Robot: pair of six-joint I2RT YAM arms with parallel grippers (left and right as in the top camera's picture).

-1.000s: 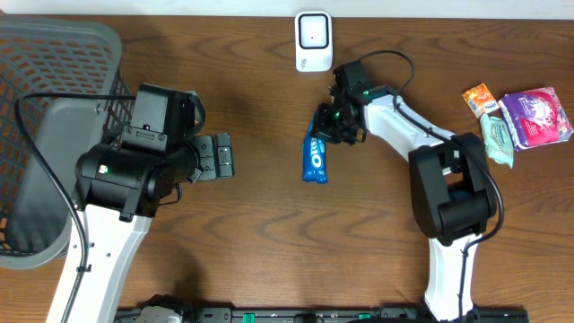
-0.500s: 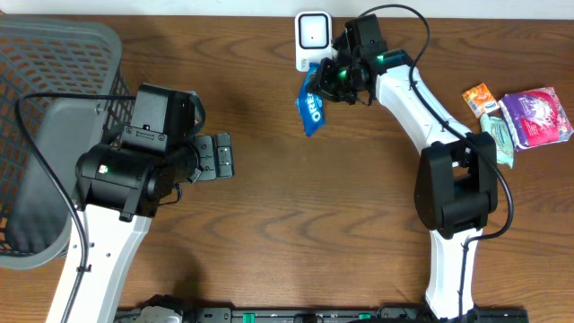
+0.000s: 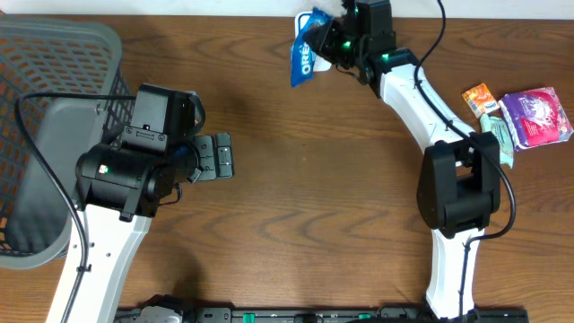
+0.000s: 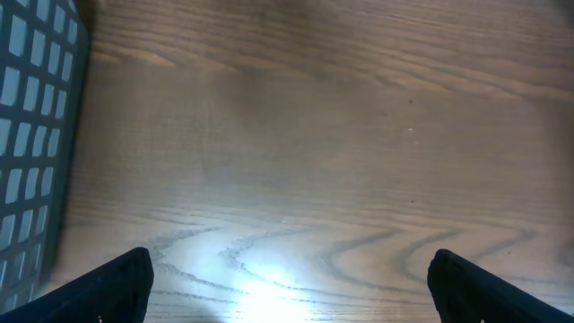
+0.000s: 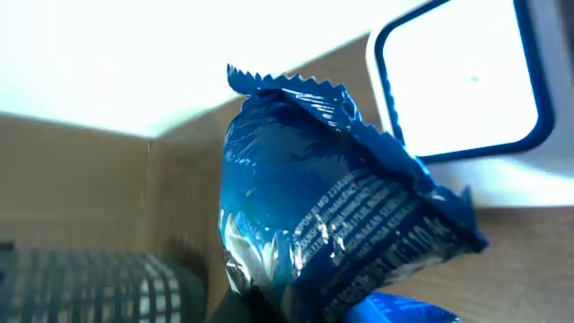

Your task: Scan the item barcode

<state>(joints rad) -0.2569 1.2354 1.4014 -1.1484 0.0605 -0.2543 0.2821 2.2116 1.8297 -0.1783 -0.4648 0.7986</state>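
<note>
My right gripper swings to the right in the overhead view next, where other packets are grouped, down over the purple packet (image 3: 526,118), and releases the pack (image 3: 305,49).
A blue Oreo pack (image 3: 305,49) hangs at the far edge of the table with my right gripper (image 3: 337,42) shut on it. In the overhead view the pack covers the white scanner. The right wrist view shows the pack (image 5: 332,215) filling the middle, its printed side up, and the scanner (image 5: 466,81) with its bright window just behind it at top right. Only a dark bit of the right gripper (image 5: 296,309) shows under the pack. My left gripper (image 3: 220,157) rests open over bare wood at the left, and its fingertips (image 4: 112,287) stand wide apart with nothing between them.
A grey mesh basket (image 3: 54,54) fills the left side, and its wall (image 4: 31,135) shows in the left wrist view. At the right edge lie a purple packet (image 3: 535,117), an orange packet (image 3: 478,97) and a teal packet (image 3: 496,136).
My right arm has carried the Oreo pack from the table's middle up and away to the far edge, over the scanner. The left arm has not moved.
</note>
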